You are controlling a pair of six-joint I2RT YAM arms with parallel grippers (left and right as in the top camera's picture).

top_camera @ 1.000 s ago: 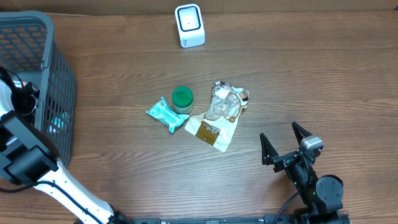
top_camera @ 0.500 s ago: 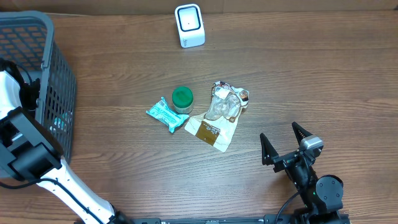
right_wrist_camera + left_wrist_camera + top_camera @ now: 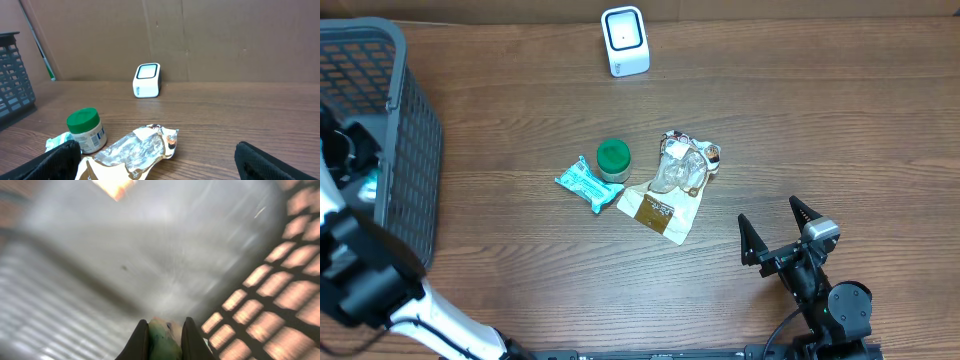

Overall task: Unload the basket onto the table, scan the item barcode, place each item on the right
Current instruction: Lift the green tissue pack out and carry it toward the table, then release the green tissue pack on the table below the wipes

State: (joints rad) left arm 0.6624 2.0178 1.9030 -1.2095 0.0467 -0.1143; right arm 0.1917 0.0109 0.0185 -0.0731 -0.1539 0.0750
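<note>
The table is empty beside that packet, the teal one, so my left gripper needs to lift over the basket's side toward it next and then lower there.
In the left wrist view my left gripper (image 3: 165,331) is shut on a soft green item (image 3: 164,336), pinched between its two dark fingers (image 3: 140,341) inside the grey mesh basket (image 3: 280,280). Motion blurs that view. From overhead, the left arm (image 3: 350,160) reaches into the basket (image 3: 415,150) at the far left, and the item is hard to make out there. The white scanner (image 3: 624,40) stands at the table's far edge, also seen as the scanner (image 3: 147,80). My right gripper (image 3: 769,216) is open at the front right, with nothing between its fingers.
A green-lidded jar (image 3: 613,157), a teal packet (image 3: 584,182) and a crumpled foil bag (image 3: 672,185) lie together mid-table, about midway between the basket and my right gripper. From the right wrist the jar (image 3: 85,130) and the foil bag (image 3: 135,150) are just ahead.
My left gripper has closed on the green item inside the basket, and the left arm has shifted a little. The right arm has not moved.
</note>
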